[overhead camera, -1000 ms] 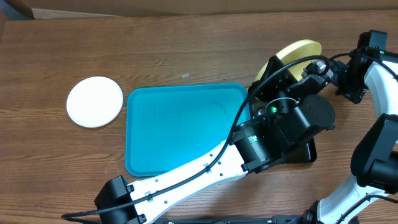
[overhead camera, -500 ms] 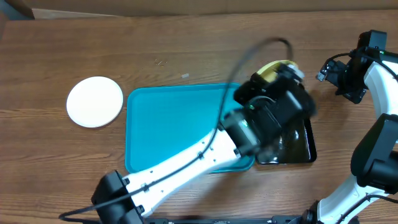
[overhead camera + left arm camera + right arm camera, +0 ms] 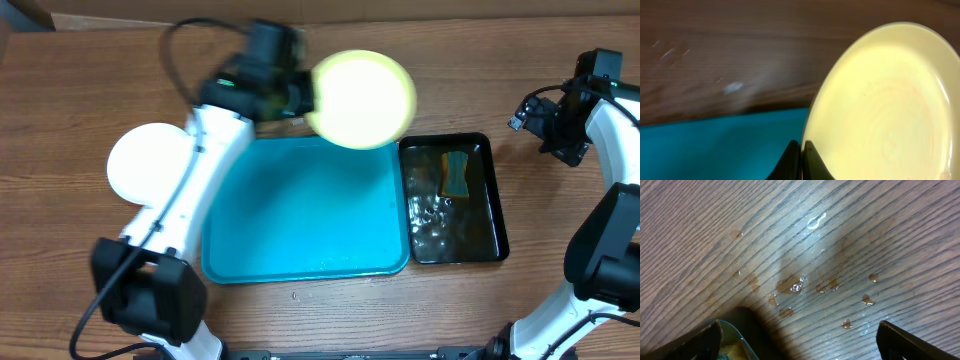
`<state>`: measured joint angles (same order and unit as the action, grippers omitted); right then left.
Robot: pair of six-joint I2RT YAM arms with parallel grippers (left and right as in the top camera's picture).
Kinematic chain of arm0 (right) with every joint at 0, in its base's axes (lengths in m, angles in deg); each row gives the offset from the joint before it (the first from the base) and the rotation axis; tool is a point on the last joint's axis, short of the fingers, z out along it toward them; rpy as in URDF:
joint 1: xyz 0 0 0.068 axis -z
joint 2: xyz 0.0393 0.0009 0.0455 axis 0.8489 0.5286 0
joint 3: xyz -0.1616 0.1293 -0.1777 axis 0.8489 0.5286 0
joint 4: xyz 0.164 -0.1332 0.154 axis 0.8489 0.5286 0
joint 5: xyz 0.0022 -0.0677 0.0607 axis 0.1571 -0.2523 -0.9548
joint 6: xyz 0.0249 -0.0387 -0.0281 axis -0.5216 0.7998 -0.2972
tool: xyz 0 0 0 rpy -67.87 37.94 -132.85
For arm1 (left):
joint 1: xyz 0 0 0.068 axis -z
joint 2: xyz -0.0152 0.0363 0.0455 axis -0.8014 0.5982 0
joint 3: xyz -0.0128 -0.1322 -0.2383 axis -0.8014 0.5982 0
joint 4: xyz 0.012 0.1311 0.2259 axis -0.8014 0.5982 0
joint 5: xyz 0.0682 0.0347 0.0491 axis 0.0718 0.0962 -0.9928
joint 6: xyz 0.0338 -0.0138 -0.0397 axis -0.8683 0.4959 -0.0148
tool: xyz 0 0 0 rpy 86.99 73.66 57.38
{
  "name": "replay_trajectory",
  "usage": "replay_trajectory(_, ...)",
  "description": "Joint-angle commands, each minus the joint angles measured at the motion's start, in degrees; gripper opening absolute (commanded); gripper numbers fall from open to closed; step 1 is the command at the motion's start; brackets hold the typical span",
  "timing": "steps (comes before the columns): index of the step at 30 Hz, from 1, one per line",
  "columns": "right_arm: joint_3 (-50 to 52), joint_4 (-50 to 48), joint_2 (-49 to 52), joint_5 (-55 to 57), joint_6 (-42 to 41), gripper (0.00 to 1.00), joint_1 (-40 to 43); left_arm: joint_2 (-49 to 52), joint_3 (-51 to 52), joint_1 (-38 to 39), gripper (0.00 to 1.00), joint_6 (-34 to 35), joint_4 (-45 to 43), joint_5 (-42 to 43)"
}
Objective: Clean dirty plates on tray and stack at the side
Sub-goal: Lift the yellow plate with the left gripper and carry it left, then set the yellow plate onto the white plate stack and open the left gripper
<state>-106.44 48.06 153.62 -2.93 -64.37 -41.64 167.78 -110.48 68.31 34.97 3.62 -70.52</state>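
The white plate (image 3: 145, 165) lies empty beside the tray, so my left gripper will next swing to the left in the overhead view, then go down to release on top of that plate.
A pale yellow plate (image 3: 362, 100) hangs in the air over the far edge of the turquoise tray (image 3: 300, 215), with my left gripper (image 3: 306, 98) shut on its left rim. In the left wrist view the black fingertips (image 3: 810, 162) pinch the rim of the yellow plate (image 3: 885, 100), with the tray (image 3: 715, 145) below. A white plate (image 3: 145, 165) lies on the table left of the tray, partly covered by my left arm. My right gripper (image 3: 524, 115) stands open over bare table at the far right, nothing between its fingers (image 3: 695, 340).
A black tray (image 3: 492, 215) holding water and a yellow-green sponge (image 3: 456, 173) sits right of the turquoise tray. Water drops (image 3: 790, 285) dot the wood under my right gripper. The black tray's corner (image 3: 747, 337) shows at the lower left of the right wrist view.
My left arm swung from over the black tray up and to the left, carrying the yellow plate with it. The black tray and sponge are now uncovered. The right arm stayed still.
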Motion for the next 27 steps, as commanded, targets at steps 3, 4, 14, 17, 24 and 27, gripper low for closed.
replay_trajectory(3, -1.0, -0.3, -1.4, 0.1, -0.2, 1.00, 0.1, 0.2, 0.0, -16.9, 0.04, 2.4, 7.5, 7.7)
replay_trajectory(4, -1.0, -0.3, -1.4, 0.1, -0.2, 1.00, 0.1, 0.2, 0.0, -20.3, 0.04, 2.4, 9.3, 6.1)
replay_trajectory(14, -1.0, -0.3, -1.4, 0.1, -0.2, 1.00, 0.1, 0.3, 1.3, -46.0, 0.04, 5.2, 16.0, -17.2)
replay_trajectory(17, -1.0, -0.3, -1.4, 0.1, -0.2, 1.00, 0.1, 0.5, 2.0, -49.6, 0.04, 3.8, 15.3, -17.3)
replay_trajectory(24, -1.0, -0.3, -1.4, 0.1, -0.2, 1.00, 0.1, 0.5, 7.1, -50.5, 0.04, 2.8, 11.2, -15.4)
replay_trajectory(27, -1.0, -0.3, -1.4, 0.1, -0.2, 1.00, 0.1, 0.5, 11.1, -49.7, 0.04, 2.8, 7.6, -15.4)
